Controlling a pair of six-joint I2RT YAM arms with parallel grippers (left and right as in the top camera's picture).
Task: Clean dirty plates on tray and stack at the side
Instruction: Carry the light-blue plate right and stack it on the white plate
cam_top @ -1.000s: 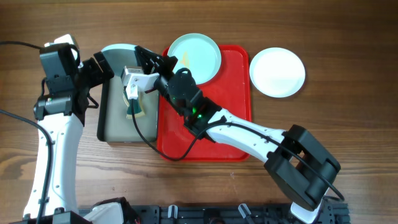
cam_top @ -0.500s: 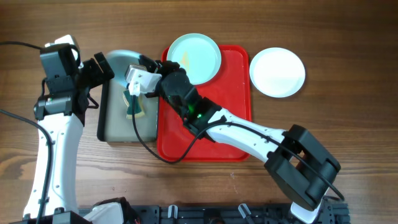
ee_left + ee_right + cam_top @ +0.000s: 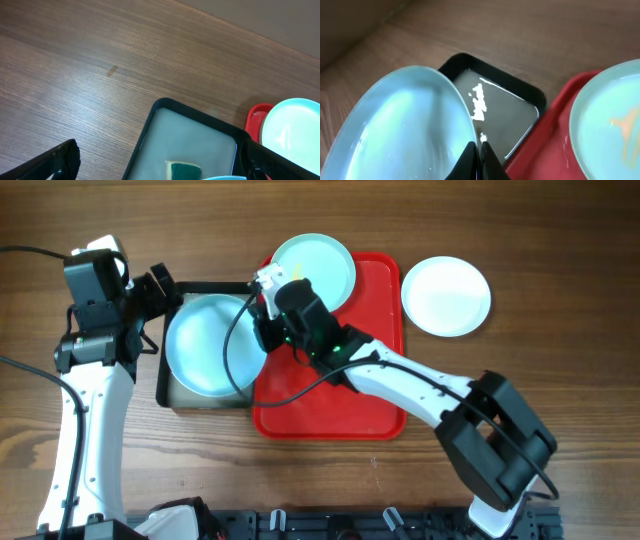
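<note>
The robot's right gripper needs to carry the aqua plate across, lower it onto the white plate (image 3: pixel 446 296) and let go, because the bare white plate is beside the red tray (image 3: pixel 350 395).
My right gripper (image 3: pixel 262 330) is shut on the right rim of a pale aqua plate (image 3: pixel 210 345), holding it face up over the grey tray. The right wrist view shows its jaws (image 3: pixel 479 150) pinched on that plate's edge (image 3: pixel 405 125). A second aqua plate (image 3: pixel 313 272) with an orange smear (image 3: pixel 612 117) lies on the far left corner of the red tray (image 3: pixel 350 395). The white plate (image 3: pixel 446 295) lies on the table right of the red tray. My left gripper (image 3: pixel 160 288) is open at the grey tray's far left corner, holding nothing (image 3: pixel 162 152).
The black-rimmed grey tray (image 3: pixel 172 395) sits left of the red tray and touches it. A green and yellow sponge (image 3: pixel 184 169) lies in it, under the held plate. Bare wooden table (image 3: pixel 560 380) lies around the trays.
The held aqua plate has swung from steeply tilted at the grey tray's far end to face up over it, covering the sponge. My right gripper moved down, holding the plate's rim.
</note>
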